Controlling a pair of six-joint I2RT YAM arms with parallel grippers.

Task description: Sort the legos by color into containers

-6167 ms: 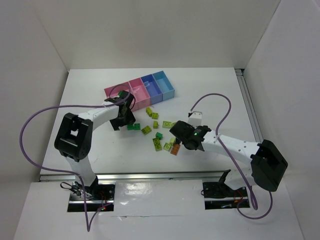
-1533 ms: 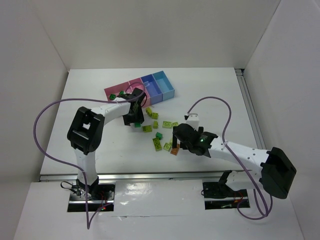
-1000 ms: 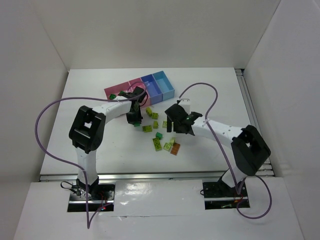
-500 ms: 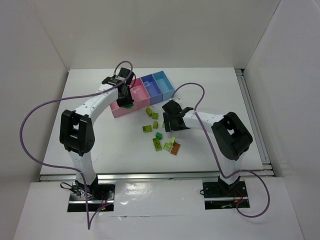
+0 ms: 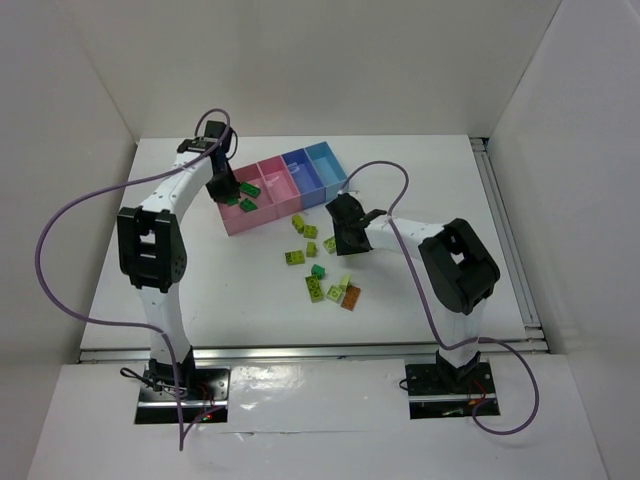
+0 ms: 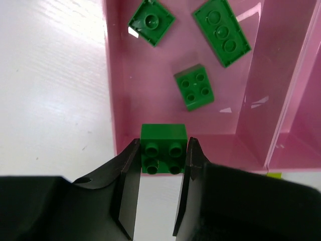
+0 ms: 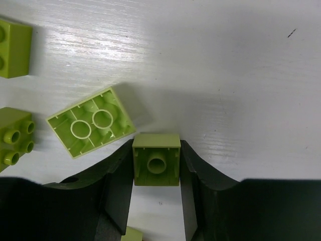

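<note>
My right gripper should next raise the yellow-green lego until it clears the bin's side, then move it outward and let it go inside the light blue bin (image 5: 325, 163), which is located outward.
My left gripper (image 6: 162, 159) is shut on a dark green lego (image 6: 162, 144) and holds it at the near wall of the leftmost pink bin (image 6: 150, 75). Three dark green legos (image 6: 194, 93) lie inside that bin. In the top view the left gripper (image 5: 222, 190) sits over the left end of the containers (image 5: 250, 222). My right gripper (image 7: 156, 168) is shut on a yellow-green lego (image 7: 156, 159), hollow side towards the camera, just above the table. In the top view the right gripper (image 5: 345, 237) stands right of the loose legos.
A flat yellow-green brick (image 7: 90, 123) lies upside down just left of the right fingers. Loose yellow-green bricks (image 5: 294, 258), a dark green one (image 5: 318, 270) and an orange-brown one (image 5: 351, 298) lie mid-table. The blue bin (image 5: 303, 172) and light blue bin (image 5: 328, 165) end the row.
The left arm swung up and left from the table to the leftmost pink bin, carrying the dark green lego. The right gripper moved in among the bricks and shut on a yellow-green one.
</note>
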